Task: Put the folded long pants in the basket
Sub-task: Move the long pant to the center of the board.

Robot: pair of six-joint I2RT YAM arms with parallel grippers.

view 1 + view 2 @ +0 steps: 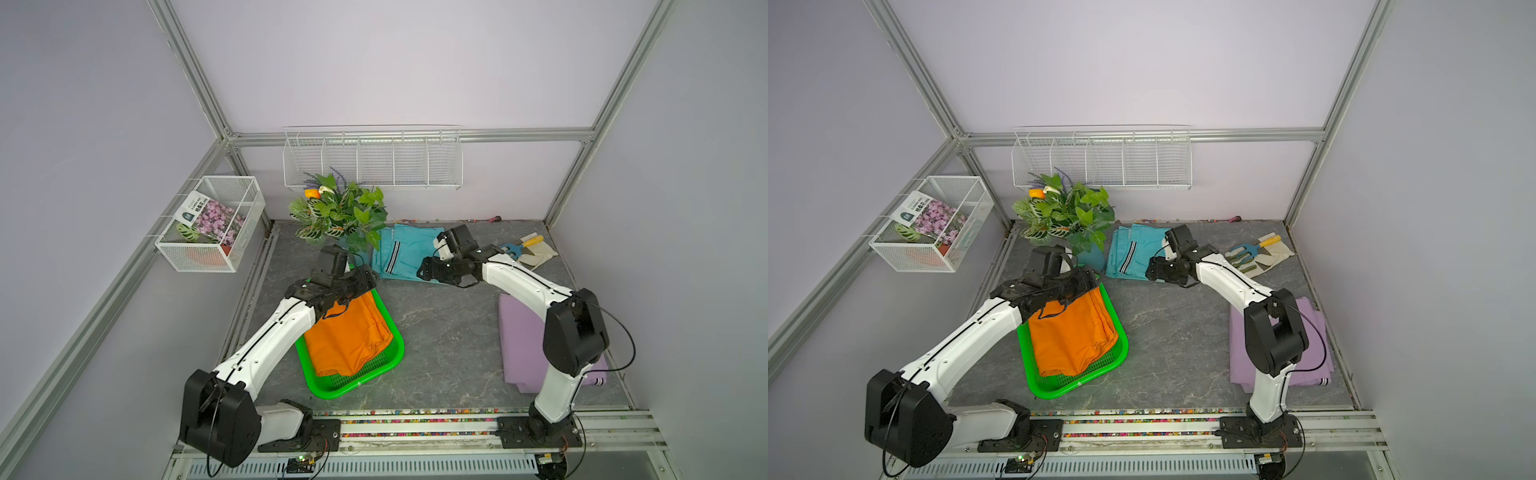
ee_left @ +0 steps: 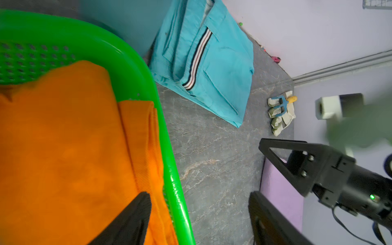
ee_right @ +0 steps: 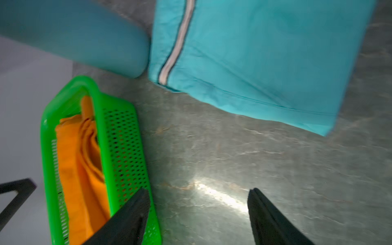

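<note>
I need to move my right gripper toward the pale gloves and down onto the teal pants' near corner (image 3: 321, 122), because that corner is below my gripper on the gloves' side.
The green basket (image 1: 400, 347) (image 1: 1124, 347) lies at front left with the folded orange pants (image 1: 347, 336) (image 2: 63, 137) inside it. The teal striped pants (image 1: 401, 249) (image 3: 265, 53) lie flat at the back, beside the blue vase. The lavender pants (image 1: 519, 340) (image 2: 280, 191) rest at right, partly under my right arm. My left gripper (image 2: 199, 194) (image 1: 371, 277) hovers open over the basket's far rim (image 2: 165, 137), holding nothing. My right gripper (image 3: 198, 191) (image 1: 423, 271) is open and empty above bare tabletop, at the teal pants' near edge.
A leafy plant in a blue vase (image 1: 340, 212) stands just behind the basket. Pale gloves with a small garden fork (image 1: 532, 249) lie at back right. A white wire box (image 1: 212, 224) hangs on the left wall and a long wire rack (image 1: 374, 160) on the back wall.
</note>
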